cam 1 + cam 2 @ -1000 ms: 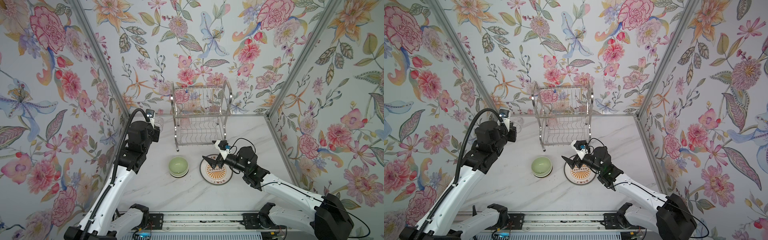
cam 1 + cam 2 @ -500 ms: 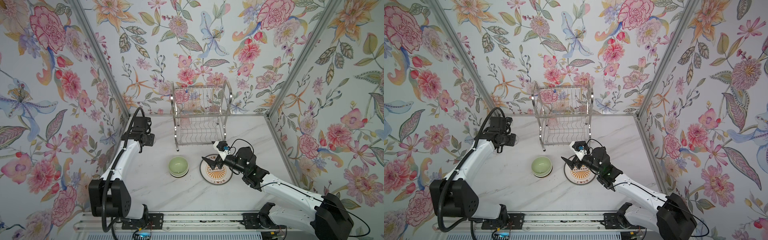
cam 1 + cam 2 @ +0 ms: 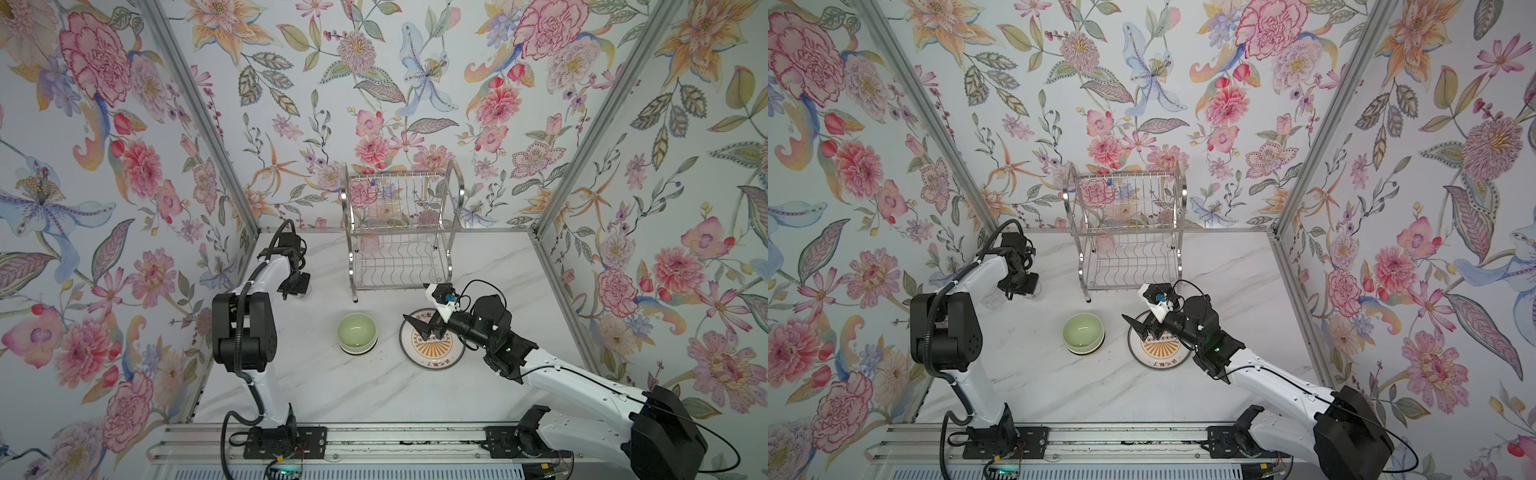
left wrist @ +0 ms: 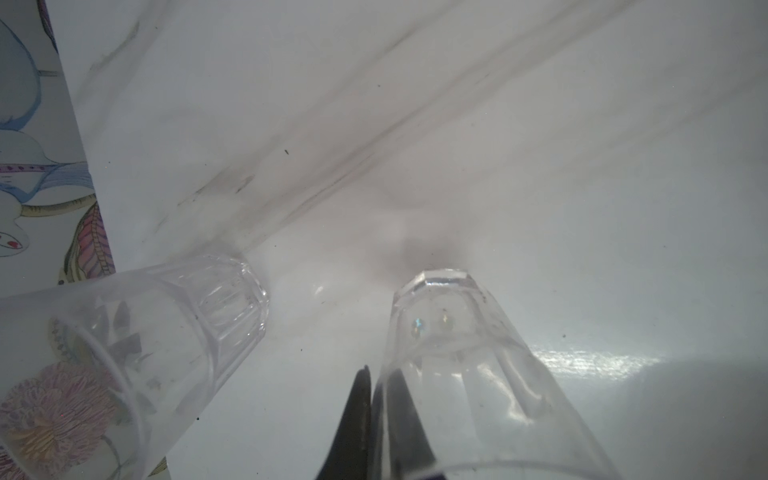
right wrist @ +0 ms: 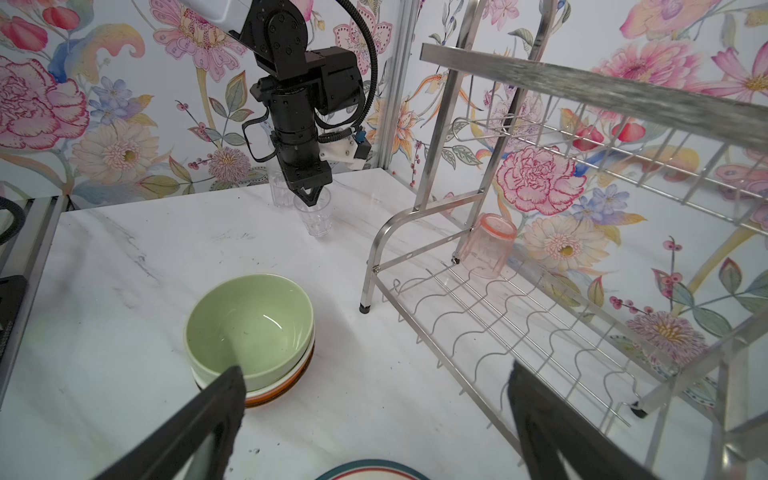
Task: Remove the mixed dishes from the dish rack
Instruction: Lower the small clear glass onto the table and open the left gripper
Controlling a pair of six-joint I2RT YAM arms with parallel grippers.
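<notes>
My left gripper should move slightly down and toward the second clear cup, then let go of its cup's rim side there, because the bare marble beside that second cup is free.
My left gripper is shut on the rim wall of a clear cup, one finger inside and one outside. The cup stands upright with its base at the marble table near the left wall. A second clear cup stands right beside it. My right gripper hangs open and empty just above a sunburst plate lying flat. A green bowl tops a stack of bowls. The dish rack stands at the back, with a pink cup upside down on its lower tier.
The flowered left wall is close to the two clear cups. The rack's front left leg stands just behind the bowl stack. Bare marble table lies in front of the bowls and plate.
My left arm has swung down from high up with the clear cup and now holds it at the table by the left wall. The right arm has barely moved.
</notes>
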